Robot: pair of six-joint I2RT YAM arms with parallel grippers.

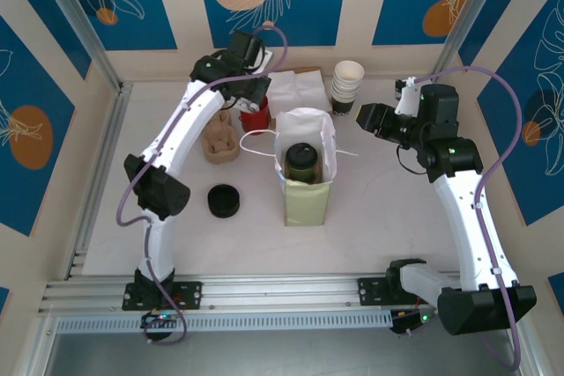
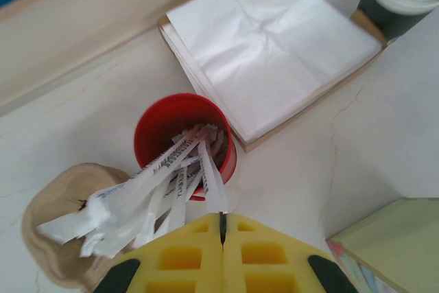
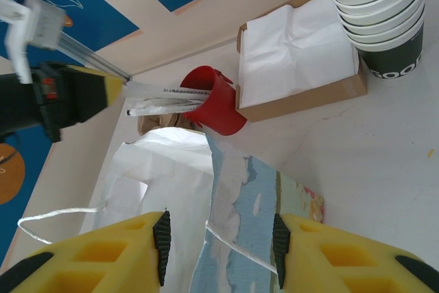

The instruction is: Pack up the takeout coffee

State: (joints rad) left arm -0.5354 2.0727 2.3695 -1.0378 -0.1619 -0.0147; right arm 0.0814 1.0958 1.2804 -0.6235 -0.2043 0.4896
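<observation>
I will next raise the stick packet with my left gripper, move it back over the open paper bag and release it there, because the takeout coffee (image 1: 301,159) already stands inside the bag.
The takeout coffee (image 1: 301,159), a dark green cup with a black lid, stands inside the open paper bag (image 1: 307,202) at the table's middle. My left gripper (image 2: 222,221) hovers at the red cup (image 2: 156,130) of white stick packets, its yellow fingers (image 2: 185,255) shut on the end of one stick packet (image 2: 211,176). In the top view that gripper (image 1: 254,103) is behind and left of the bag. My right gripper (image 3: 219,245) is open, right of the bag and above its wall (image 3: 247,204), with the string handle (image 3: 236,243) showing in the gap.
A stack of white napkins (image 1: 298,91) in a cardboard tray and stacked paper cups (image 1: 347,85) stand at the back. A brown cardboard pile (image 1: 220,141) sits left of the red cup (image 1: 256,117). A low stack of black lids (image 1: 224,201) lies left of the bag.
</observation>
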